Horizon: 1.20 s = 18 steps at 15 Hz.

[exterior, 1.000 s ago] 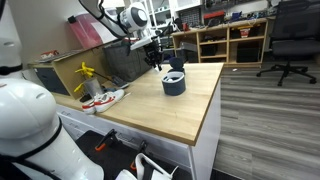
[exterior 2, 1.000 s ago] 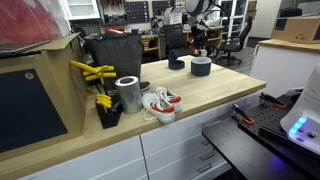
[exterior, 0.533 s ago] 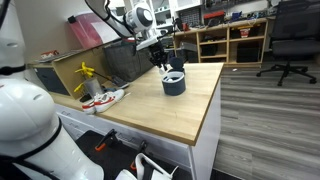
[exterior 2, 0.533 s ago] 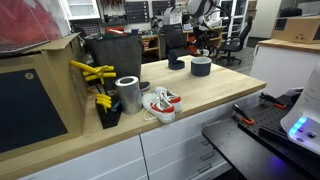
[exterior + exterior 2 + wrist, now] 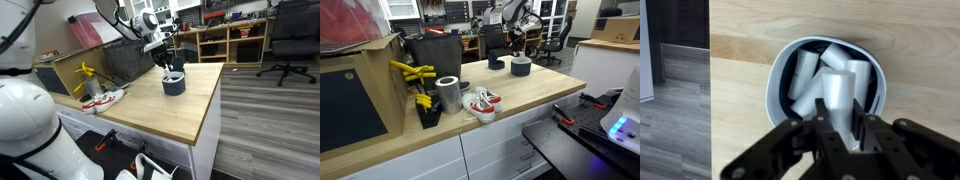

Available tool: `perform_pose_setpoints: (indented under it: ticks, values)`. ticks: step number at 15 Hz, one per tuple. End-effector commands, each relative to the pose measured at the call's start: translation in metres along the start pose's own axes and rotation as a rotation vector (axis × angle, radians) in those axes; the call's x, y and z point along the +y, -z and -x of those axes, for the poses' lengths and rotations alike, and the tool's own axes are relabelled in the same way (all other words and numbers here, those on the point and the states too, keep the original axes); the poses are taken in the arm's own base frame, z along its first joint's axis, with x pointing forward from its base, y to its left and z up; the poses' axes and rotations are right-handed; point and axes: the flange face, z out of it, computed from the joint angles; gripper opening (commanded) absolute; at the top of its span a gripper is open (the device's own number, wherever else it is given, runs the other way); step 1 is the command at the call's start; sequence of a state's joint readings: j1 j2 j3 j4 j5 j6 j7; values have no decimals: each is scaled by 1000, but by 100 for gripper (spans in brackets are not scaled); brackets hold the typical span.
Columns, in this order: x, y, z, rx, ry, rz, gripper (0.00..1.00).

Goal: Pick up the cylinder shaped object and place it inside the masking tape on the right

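My gripper brings the thin whitish cylinder down into the round grey container's opening next, since it already hangs above that opening.
My gripper (image 5: 840,120) is shut on a thin whitish cylinder (image 5: 838,92) and holds it roughly level just over the opening of the round grey container (image 5: 778,72). Several more whitish cylinders (image 5: 805,72) lie inside the round grey container. In both exterior views the gripper (image 5: 167,60) (image 5: 517,46) hangs directly above the round grey container (image 5: 174,84) (image 5: 521,67), which stands on the wooden table near its far corner. The held cylinder shows as a small white piece at the gripper's fingertips in the exterior views.
A smaller dark object (image 5: 497,63) sits beside the round grey container. White-and-red objects (image 5: 480,103), a silver can (image 5: 448,93), yellow tools (image 5: 410,73) and a black box (image 5: 435,55) stand along the table's other end. The table edge (image 5: 212,110) drops to the floor.
The gripper has moved slightly across and down with the cylinder towards the opening of the round grey container. The round grey container has not moved.
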<state>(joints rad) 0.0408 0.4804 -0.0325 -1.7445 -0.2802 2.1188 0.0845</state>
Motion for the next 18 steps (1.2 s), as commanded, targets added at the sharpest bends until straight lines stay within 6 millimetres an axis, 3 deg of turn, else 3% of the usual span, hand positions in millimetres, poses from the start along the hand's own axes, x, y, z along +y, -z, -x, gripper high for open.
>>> perform_pose_setpoints:
  ticks: [1, 8, 9, 10, 11, 14, 18]
  values:
    - [6, -10, -17, -37, 10, 53, 6]
    - [0, -45, -19, -131, 57, 98, 6]
    - [-2, -47, -19, -137, 60, 102, 20]
    - [-3, -48, -19, -140, 61, 106, 51]
    - [-4, -47, -19, -139, 63, 110, 53]
    - [-7, -30, -14, -109, 69, 123, 74]
    - [-10, 21, 3, -57, 94, 154, 100]
